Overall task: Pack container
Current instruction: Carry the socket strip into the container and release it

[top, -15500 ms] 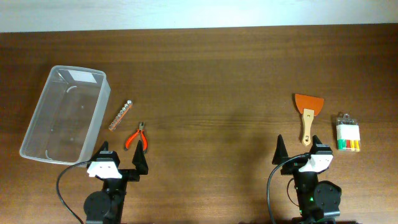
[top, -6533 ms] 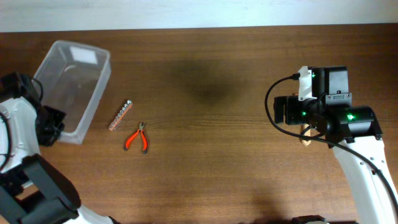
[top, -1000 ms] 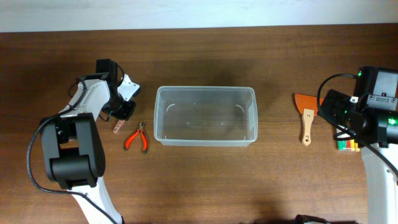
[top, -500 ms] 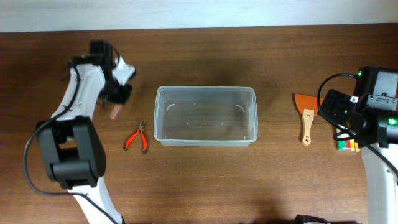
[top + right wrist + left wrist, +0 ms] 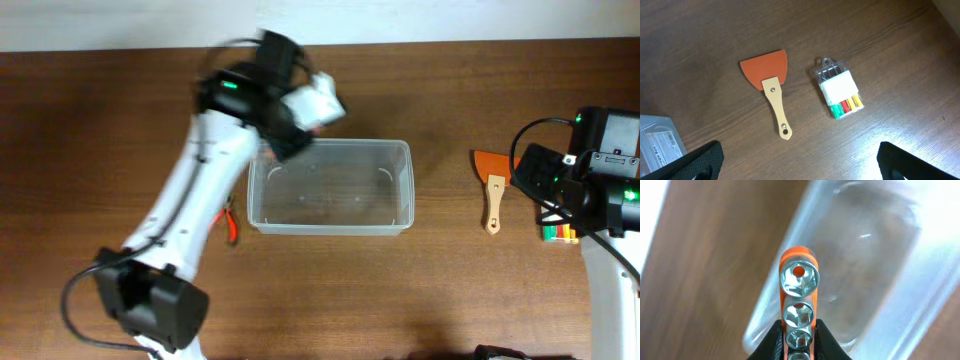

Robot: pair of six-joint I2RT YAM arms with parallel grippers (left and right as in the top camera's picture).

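My left gripper moves back and to the right in the overhead view next, then down into the tub, whose empty bottom (image 5: 331, 190) (image 5: 863, 260) has room for the socket bar.
The container (image 5: 330, 186), a large clear tub, lies in the middle of the table; the left wrist view shows its rim and inside (image 5: 865, 255). My left gripper (image 5: 798, 328) is shut on an orange socket rail (image 5: 799, 285) with silver sockets. It hovers over the tub's far-left corner (image 5: 287, 138), blurred by motion. My right gripper (image 5: 799, 167) hangs open and empty above the table, near an orange scraper (image 5: 771, 82) and a clear marker pack (image 5: 840, 95). The scraper (image 5: 492, 185) lies to the right of the tub.
Orange-handled pliers (image 5: 229, 226) lie left of the tub, partly hidden under my left arm. The right arm (image 5: 600, 180) covers most of the marker pack. A corner of the tub with a label (image 5: 657, 145) shows in the right wrist view.
My left arm has swung right from the table's left side to the tub's far-left corner, carrying the socket rail. The right arm has risen and moved right.
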